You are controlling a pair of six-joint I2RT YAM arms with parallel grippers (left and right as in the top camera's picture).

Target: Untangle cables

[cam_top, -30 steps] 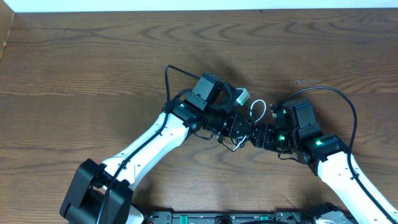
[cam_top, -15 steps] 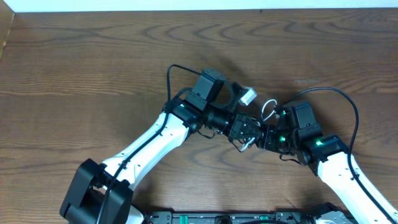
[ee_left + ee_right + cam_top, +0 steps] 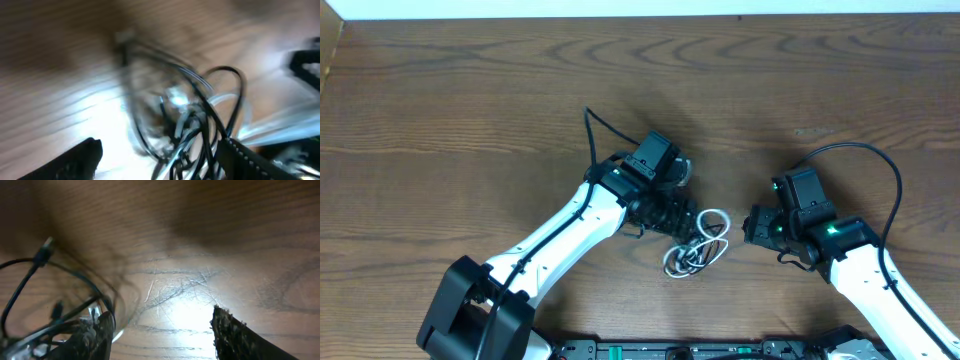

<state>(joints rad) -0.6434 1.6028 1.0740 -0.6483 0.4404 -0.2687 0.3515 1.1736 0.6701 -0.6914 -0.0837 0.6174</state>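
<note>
Next, my left gripper lowers to the black cable's strands (image 3: 691, 238) (image 3: 186, 156) at the bundle's edge, since they are below its spread fingers.
The cables (image 3: 696, 250), one white and one black, lie as a tangled bundle on the wooden table between the two arms. My left gripper (image 3: 682, 220) hovers at the bundle's upper left edge. In the blurred left wrist view the cables (image 3: 200, 115) loop between that gripper's (image 3: 160, 162) widely spread fingers (image 3: 82, 159), so it is open. My right gripper (image 3: 748, 225) stands apart to the right of the bundle, and in its own view the gripper (image 3: 162, 337) is open over bare wood. There the black cable's plug (image 3: 45, 247) and loops show at the left.
Thick black wires (image 3: 865, 160) arch over the right arm, and another (image 3: 595, 125) rises from the left arm. The table's far edge (image 3: 640, 18) runs along the top. The robot base (image 3: 700, 350) sits at the near edge.
The left gripper has opened and let the cables drop to the table. It has swung down and left. The right gripper has drawn back to the right, away from the bundle.
</note>
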